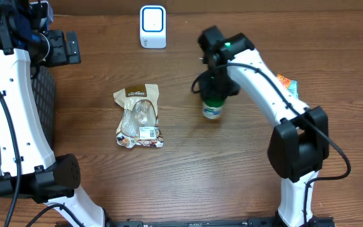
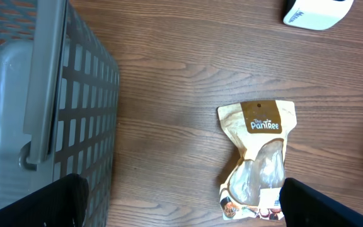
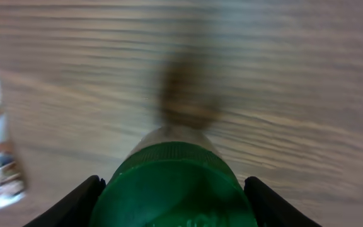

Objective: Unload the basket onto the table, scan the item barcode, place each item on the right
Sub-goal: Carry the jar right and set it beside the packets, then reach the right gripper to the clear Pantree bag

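My right gripper moves toward the right in the overhead view next and lowers the bottle, then releases it on the tabletop near the orange packet, where the wood is bare.
The item, a small bottle with a green cap (image 1: 212,110), is on the right half of the table, and my right gripper (image 1: 214,88) is shut on its top. In the right wrist view the green cap (image 3: 175,186) fills the space between the two black fingers (image 3: 74,203), with blurred wood behind it. The white barcode scanner (image 1: 152,26) stands at the back centre and shows at the left wrist view's top edge (image 2: 314,11). My left gripper (image 1: 62,47) hangs open at the far left, with nothing between its jaws (image 2: 184,208).
A tan snack pouch (image 1: 139,116) lies flat at mid-table, also in the left wrist view (image 2: 257,157). A grey mesh basket (image 2: 43,94) stands at the left edge. An orange packet (image 1: 287,83) peeks out behind the right arm.
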You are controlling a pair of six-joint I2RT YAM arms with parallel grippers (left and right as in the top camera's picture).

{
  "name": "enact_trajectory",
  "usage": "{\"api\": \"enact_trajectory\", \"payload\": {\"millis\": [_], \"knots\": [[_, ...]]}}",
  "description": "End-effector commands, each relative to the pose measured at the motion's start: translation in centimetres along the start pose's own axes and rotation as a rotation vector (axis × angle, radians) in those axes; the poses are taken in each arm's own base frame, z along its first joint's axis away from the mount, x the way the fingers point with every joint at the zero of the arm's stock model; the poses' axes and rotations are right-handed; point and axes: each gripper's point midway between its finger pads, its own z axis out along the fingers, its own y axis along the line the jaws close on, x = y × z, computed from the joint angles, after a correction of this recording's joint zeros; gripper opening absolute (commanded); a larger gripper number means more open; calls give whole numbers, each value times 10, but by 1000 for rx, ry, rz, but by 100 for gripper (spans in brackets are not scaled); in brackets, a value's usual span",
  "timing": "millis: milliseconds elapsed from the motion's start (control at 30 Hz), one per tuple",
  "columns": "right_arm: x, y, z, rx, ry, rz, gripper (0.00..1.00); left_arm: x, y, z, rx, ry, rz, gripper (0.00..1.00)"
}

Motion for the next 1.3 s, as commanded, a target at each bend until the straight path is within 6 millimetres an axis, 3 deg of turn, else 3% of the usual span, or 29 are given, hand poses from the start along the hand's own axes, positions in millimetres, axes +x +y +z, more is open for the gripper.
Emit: {"api": "enact_trajectory", "payload": {"millis": [0, 267, 467, 633, 767, 967, 1267], "knots": [[-5, -44, 0, 69, -10, 148, 37, 0, 1, 1, -7, 2, 17, 100], [1, -107, 1, 107, 39, 290, 36, 0, 2, 1, -7, 2, 17, 100], [18, -133, 13, 125, 103, 350, 38, 0, 2, 1, -7, 2, 17, 99], [27, -155, 22, 204, 120, 367, 45, 0, 2, 1, -7, 2, 17, 99], [26, -163, 22, 202, 114, 393, 47, 0, 2, 1, -7, 2, 17, 99], [25, -159, 16, 153, 122, 409, 64, 0, 2, 1, -7, 3, 17, 99], [6, -158, -43, 140, 41, 410, 89, 0, 2, 1, -7, 3, 17, 99]]}}
